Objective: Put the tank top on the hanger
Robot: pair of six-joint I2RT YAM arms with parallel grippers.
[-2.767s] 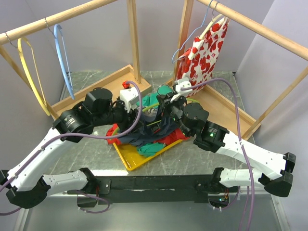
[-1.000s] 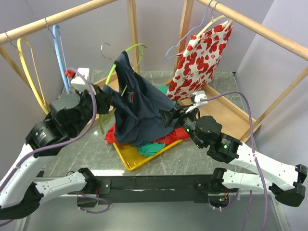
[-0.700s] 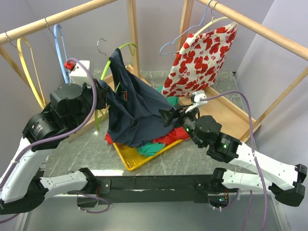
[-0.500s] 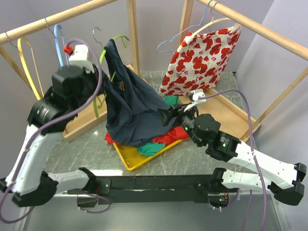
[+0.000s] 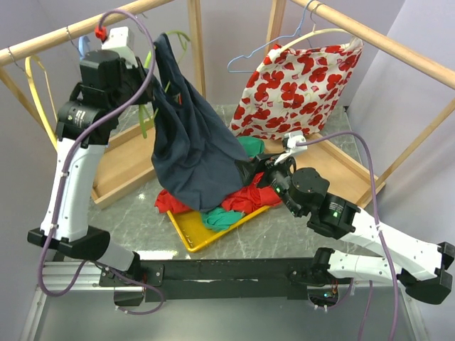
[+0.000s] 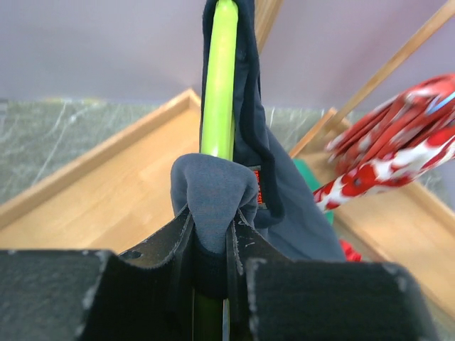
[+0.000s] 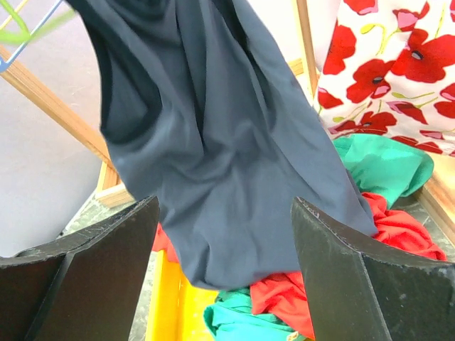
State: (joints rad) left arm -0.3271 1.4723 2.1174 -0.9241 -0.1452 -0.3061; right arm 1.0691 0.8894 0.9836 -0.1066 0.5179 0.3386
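The left gripper moves outward toward the wooden post next, then releases the fabric, since the fold already sits over the lime-green hanger's bar.
The navy tank top (image 5: 195, 149) hangs long from high at the left, and its hem reaches the clothes pile. Its strap is draped over the lime-green hanger (image 6: 220, 85), whose green loop (image 5: 146, 117) shows beside the cloth. My left gripper (image 5: 146, 67) is raised next to the left rail. In the left wrist view it (image 6: 212, 234) is shut on a fold of navy fabric over the hanger's bar. My right gripper (image 7: 224, 206) is open just in front of the tank top's lower part, holding nothing. From above, the right gripper (image 5: 252, 170) is at the hem.
A yellow tray (image 5: 186, 231) holds a red garment (image 5: 249, 199) and a green one (image 5: 249, 148). A white cloth with red flowers (image 5: 298, 85) hangs from the right rail (image 5: 384, 42). A yellow hanger (image 5: 35, 92) hangs on the left rail (image 5: 43, 44). Wooden bases lie below both rails.
My left arm has lifted the tank top and hanger up and to the left, close to the left rail. The right gripper has let go and backed off. The flower cloth turned its broad side to view.
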